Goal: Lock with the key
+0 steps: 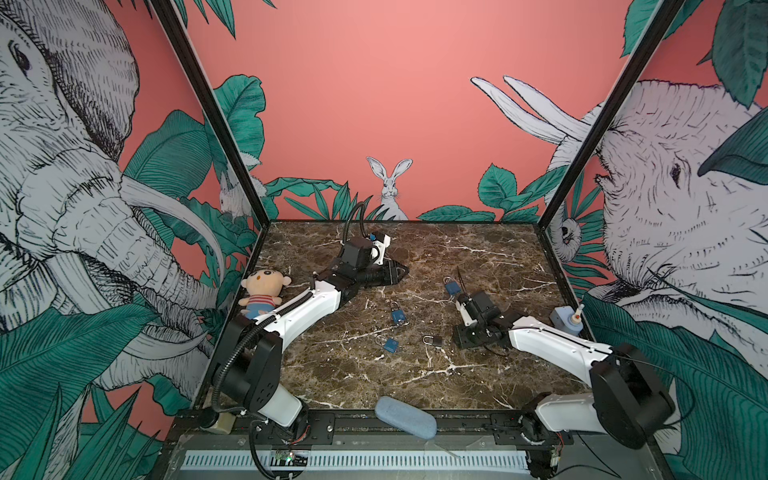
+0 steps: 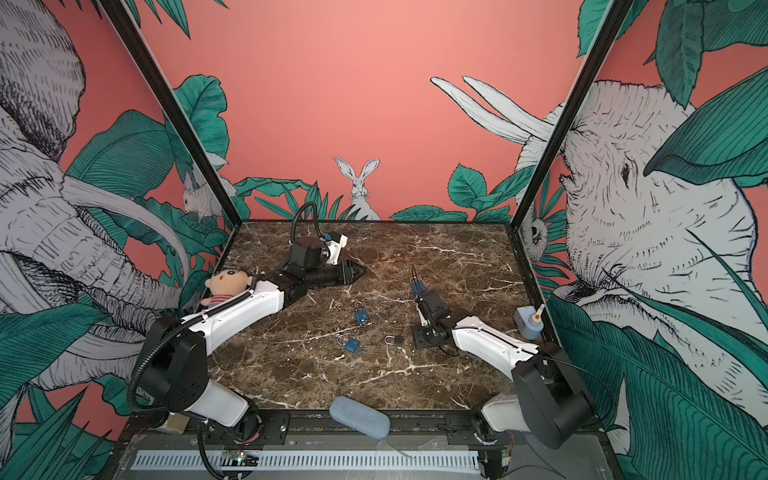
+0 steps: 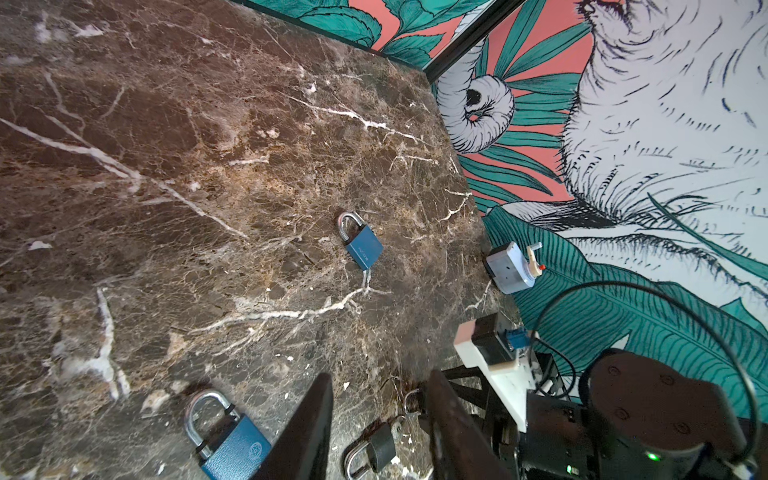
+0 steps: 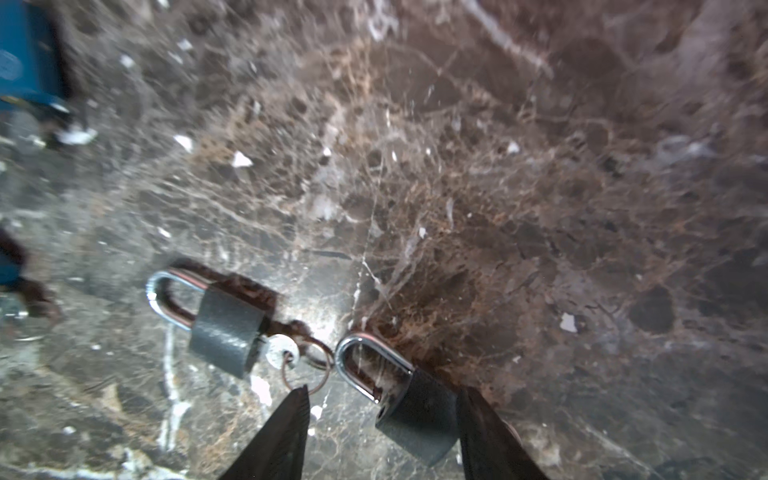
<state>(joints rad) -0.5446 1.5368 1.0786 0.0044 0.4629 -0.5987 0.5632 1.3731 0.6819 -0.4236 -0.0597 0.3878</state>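
My right gripper has its parted fingers just above the open padlock's dark body (image 4: 419, 417), and one fingertip is still clear of it. My right gripper will move down around that body next and close.
Two dark grey padlocks lie on the marble table. One padlock (image 4: 226, 332) has a silver key (image 4: 282, 351) in its base, with a ring (image 4: 309, 368) hanging from it; it also shows in a top view (image 1: 433, 341). The other padlock (image 4: 419, 413) lies with its shackle lifted out of one hole. It sits between the fingers of my right gripper (image 4: 384, 388), against one finger and clear of the other, so the jaws are open. My left gripper (image 3: 380, 374) hovers open and empty over the back middle of the table (image 1: 401, 272).
Three blue padlocks (image 1: 451, 286) (image 1: 397, 313) (image 1: 390, 344) lie mid-table. A plush doll (image 1: 262, 295) sits at the left wall, and a blue box with a white knob (image 1: 567, 322) at the right wall. A blue-grey case (image 1: 405, 415) rests on the front rail.
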